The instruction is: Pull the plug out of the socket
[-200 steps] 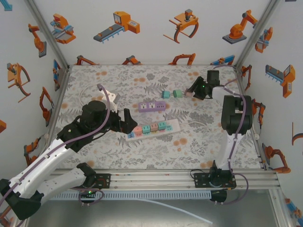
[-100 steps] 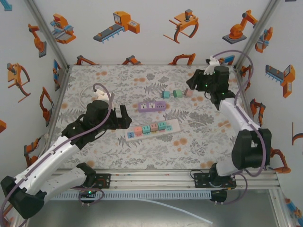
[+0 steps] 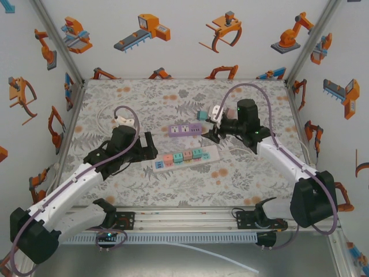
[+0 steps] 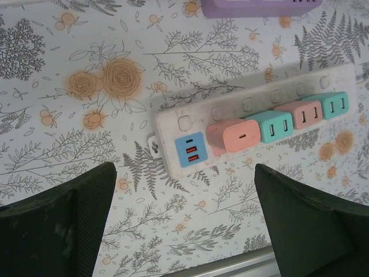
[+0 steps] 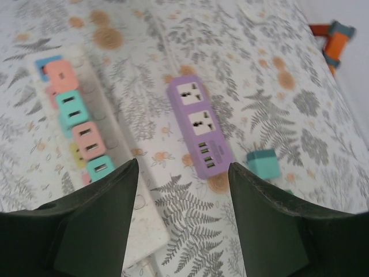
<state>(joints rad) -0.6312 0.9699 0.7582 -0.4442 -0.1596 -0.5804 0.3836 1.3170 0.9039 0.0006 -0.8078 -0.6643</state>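
My right gripper should next move back and down with a turn onto the teal plug at the row's end point(image 3: 198, 153) point(image 5: 100, 167), because its open fingers are off the row.
A white power strip point(image 3: 185, 157) lies mid-table with a row of plugs in it: pink point(image 4: 233, 135), teal point(image 4: 274, 126), pink point(image 4: 300, 113), teal point(image 4: 328, 105). My left gripper point(image 3: 149, 145) hovers just off the strip's left end, by its blue USB panel point(image 4: 190, 149). It is open point(image 4: 184, 225) with bare cloth between the fingers point(image 4: 57, 225). My right gripper point(image 3: 213, 136) hangs just behind the strip's right end, by the purple socket block. Its jaws point(image 5: 183, 225) are apart and empty, and the same plug row point(image 5: 89, 138) lies to their left.
A purple socket block point(image 3: 185, 130) lies just behind the white strip, also visible ahead of the right gripper point(image 5: 200, 133). A loose teal plug point(image 3: 202, 115) sits behind it. The strip's cable point(image 3: 242, 151) runs right. The enclosure walls close in the table.
My right arm swung from the far right back in toward the centre, over the strip's right end, its jaws wider. My left gripper shifted slightly left, still open.
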